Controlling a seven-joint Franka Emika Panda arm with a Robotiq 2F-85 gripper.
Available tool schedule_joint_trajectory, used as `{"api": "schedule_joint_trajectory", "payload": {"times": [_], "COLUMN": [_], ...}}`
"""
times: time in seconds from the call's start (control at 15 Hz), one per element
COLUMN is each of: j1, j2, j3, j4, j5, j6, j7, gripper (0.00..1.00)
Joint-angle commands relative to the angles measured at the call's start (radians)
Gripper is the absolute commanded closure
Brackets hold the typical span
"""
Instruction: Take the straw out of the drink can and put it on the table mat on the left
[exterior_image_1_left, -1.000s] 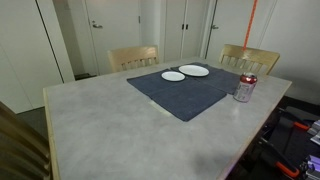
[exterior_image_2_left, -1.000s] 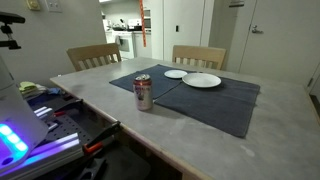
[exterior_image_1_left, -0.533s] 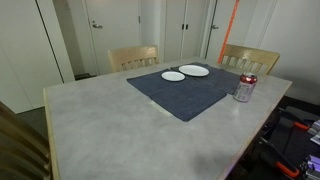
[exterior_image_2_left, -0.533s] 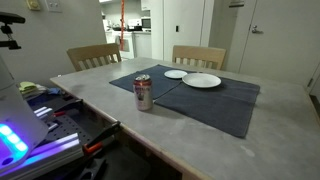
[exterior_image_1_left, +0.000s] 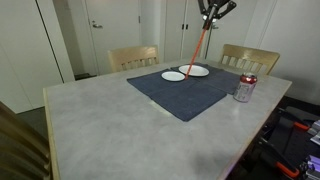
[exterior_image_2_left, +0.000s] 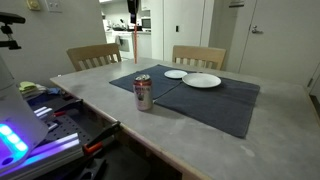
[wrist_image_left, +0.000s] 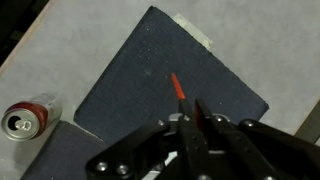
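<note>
My gripper should next move the straw (exterior_image_1_left: 197, 42) down to the bare part of the navy table mat below and let go of it there, clear of the plates.
My gripper (exterior_image_1_left: 213, 9) hangs high above the table and is shut on the red-orange straw (exterior_image_1_left: 197, 42), which slants down from the jaws over the far part of the navy table mat (exterior_image_1_left: 185, 90). In the wrist view the straw (wrist_image_left: 178, 90) sticks out between the jaws (wrist_image_left: 190, 118) above the mat (wrist_image_left: 165, 80). The gripper also shows at the top of an exterior view (exterior_image_2_left: 132, 10) with the straw (exterior_image_2_left: 133, 42) below it. The silvery drink can with a red band (exterior_image_1_left: 245, 88) stands near the mat's edge, empty, in both exterior views (exterior_image_2_left: 143, 93) and the wrist view (wrist_image_left: 28, 117).
Two white round plates (exterior_image_1_left: 184, 73) lie at the mat's far end, also seen in an exterior view (exterior_image_2_left: 195, 78). Wooden chairs (exterior_image_1_left: 133, 57) (exterior_image_1_left: 250, 58) stand behind the grey table (exterior_image_1_left: 100, 120). Equipment and cables (exterior_image_2_left: 40, 115) sit beyond the table edge.
The straw has travelled from above the can sideways over the mat, and the gripper holding it has come down into view at the top of the exterior views.
</note>
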Motion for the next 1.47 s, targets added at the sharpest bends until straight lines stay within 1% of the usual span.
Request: {"api": "schedule_joint_trajectory", "payload": {"times": [0.0,0.07,0.33,0.47,0.53,0.6,0.67,0.8,1.0,1.27,1.4], "j1": [0.019,0.023,0.01,-0.003,-0.009,-0.014,-0.02,-0.028,-0.038,-0.043,-0.041], "j2": [0.123,0.152,0.255,0.288,0.302,0.317,0.328,0.336,0.325,0.274,0.251], "j3": [-0.012,-0.012,-0.027,-0.041,-0.05,-0.058,-0.067,-0.083,-0.104,-0.122,-0.123], "j4": [0.02,0.023,0.073,0.096,0.108,0.122,0.133,0.154,0.187,0.243,0.272], "j5": [0.095,0.125,0.206,0.217,0.204,0.195,0.183,0.156,0.067,-0.08,-0.176], "j6": [0.067,0.075,0.043,0.028,0.022,0.017,0.017,0.017,0.006,-0.038,-0.085], "j7": [-0.096,-0.12,-0.209,-0.239,-0.245,-0.251,-0.25,-0.251,-0.243,-0.218,-0.184], "gripper": [0.98,0.98,0.98,0.98,0.98,0.65,0.64,0.52,0.29,0.03,0.0]}}
